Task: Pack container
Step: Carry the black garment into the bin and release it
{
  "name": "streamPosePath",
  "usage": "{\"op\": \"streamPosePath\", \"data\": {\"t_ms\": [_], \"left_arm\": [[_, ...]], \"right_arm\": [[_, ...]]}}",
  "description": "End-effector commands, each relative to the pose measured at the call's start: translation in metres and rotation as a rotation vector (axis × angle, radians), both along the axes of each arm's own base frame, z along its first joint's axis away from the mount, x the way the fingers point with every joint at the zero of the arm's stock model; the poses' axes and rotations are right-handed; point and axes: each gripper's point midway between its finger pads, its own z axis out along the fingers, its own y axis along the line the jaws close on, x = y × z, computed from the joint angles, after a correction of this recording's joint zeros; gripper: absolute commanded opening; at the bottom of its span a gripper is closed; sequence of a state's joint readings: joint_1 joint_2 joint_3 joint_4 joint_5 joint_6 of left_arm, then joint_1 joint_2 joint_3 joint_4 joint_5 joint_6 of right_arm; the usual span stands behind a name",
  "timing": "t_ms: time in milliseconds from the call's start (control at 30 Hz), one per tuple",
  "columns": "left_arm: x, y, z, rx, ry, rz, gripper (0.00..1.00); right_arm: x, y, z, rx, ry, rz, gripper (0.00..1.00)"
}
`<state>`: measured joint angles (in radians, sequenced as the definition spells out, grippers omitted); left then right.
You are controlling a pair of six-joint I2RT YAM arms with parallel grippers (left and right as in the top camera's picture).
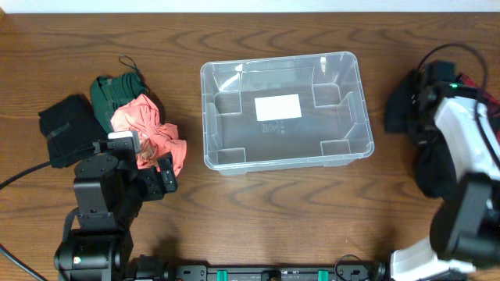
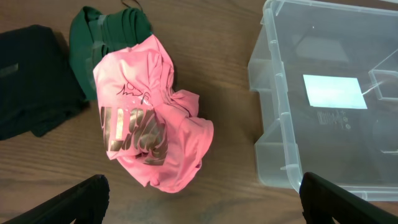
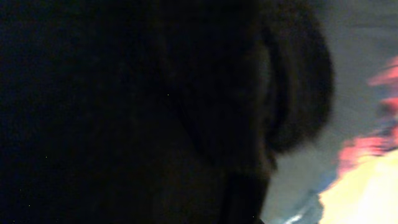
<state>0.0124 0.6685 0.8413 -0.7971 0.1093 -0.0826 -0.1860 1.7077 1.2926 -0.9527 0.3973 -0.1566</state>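
The bin is empty, so the robot's right gripper will next lift the black garment (image 1: 397,105) over the bin's rim, then lower it onto the bin's white-labelled base and open there.
The container (image 1: 209,117) is a clear plastic bin with a white label on its base, standing empty at the table's middle; it also shows in the left wrist view (image 2: 267,149). A crumpled pink shirt (image 1: 148,129) (image 2: 149,124) lies left of it. My left gripper (image 1: 156,173) (image 2: 199,202) is open and empty, just short of the pink shirt's near edge. My right gripper (image 1: 422,97) is lifting a black garment (image 1: 397,105) right of the bin. The right wrist view is filled by dark cloth (image 3: 124,112), and its fingers cannot be made out.
A folded green garment (image 1: 113,92) (image 2: 102,37) and a black one (image 1: 66,125) (image 2: 31,81) lie behind the pink shirt. More black cloth (image 1: 430,168) lies under the right arm. Cables run at the far right.
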Motion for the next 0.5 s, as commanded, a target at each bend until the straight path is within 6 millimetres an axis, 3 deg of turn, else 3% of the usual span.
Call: {"op": "streamPosePath", "data": {"t_ms": [0,100,200,333,467], "left_arm": [[0.001,-0.001,0.009,-0.013,-0.021,0.002,0.98],[0.001,-0.001,0.008,-0.013,-0.02,0.002,0.98],[0.001,-0.001,0.008,-0.013,-0.02,0.002,0.98],[0.001,-0.001,0.008,-0.013,-0.02,0.002,0.98],[0.001,-0.001,0.008,-0.013,-0.02,0.002,0.98]], "right_arm": [[0.028,0.013,0.107,-0.039,-0.327,0.047,0.01],[0.031,0.043,0.157,-0.065,-0.432,0.204,0.01],[0.034,0.101,0.187,-0.025,-0.508,0.44,0.01],[0.034,0.185,0.2,0.051,-0.565,0.693,0.01],[0.03,0.262,0.184,0.108,-0.534,0.885,0.01]]}}
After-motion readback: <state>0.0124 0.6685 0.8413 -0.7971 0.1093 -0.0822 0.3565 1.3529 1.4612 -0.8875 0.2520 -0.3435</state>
